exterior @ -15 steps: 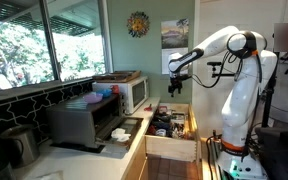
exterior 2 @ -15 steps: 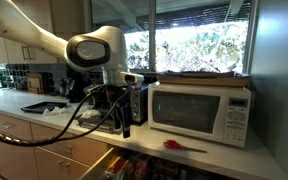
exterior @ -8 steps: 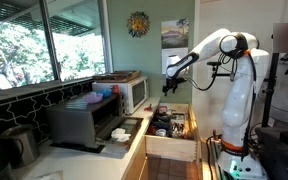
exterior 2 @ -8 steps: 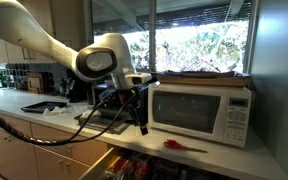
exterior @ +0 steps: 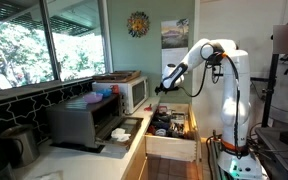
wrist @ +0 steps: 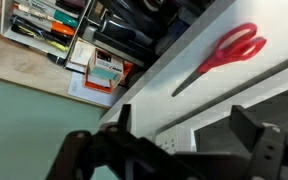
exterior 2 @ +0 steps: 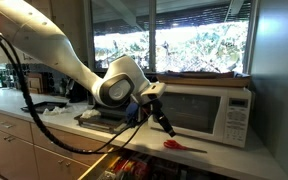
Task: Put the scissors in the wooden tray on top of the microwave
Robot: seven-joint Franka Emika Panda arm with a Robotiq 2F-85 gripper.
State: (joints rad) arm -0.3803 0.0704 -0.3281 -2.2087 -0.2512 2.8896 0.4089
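Observation:
I will lower my gripper next and turn it so that its open fingers go on both sides of the scissors' red handles, since the handles lie below it, at an angle to those fingers in the wrist view.
Red-handled scissors [wrist: 224,58] lie flat on the white counter in front of the white microwave [exterior 2: 202,107]; they also show in an exterior view [exterior 2: 183,146]. The reddish-brown wooden tray [exterior 2: 199,74] rests on top of the microwave and also shows in an exterior view [exterior: 119,76]. My gripper [exterior 2: 165,125] is open and empty. It hangs above the counter just left of the scissors, in front of the microwave door. In the wrist view its two dark fingers [wrist: 184,130] frame the counter edge below the scissors.
A dark grey oven [exterior: 84,120] with its door open stands beside the microwave. A light wooden drawer [exterior: 172,125] full of utensils is pulled out below the counter; its contents show in the wrist view [wrist: 74,40]. Windows run behind the counter.
My arm has swung toward the microwave and lowered; the gripper has moved from above the open drawer to just above the counter near the scissors. The scissors have not moved.

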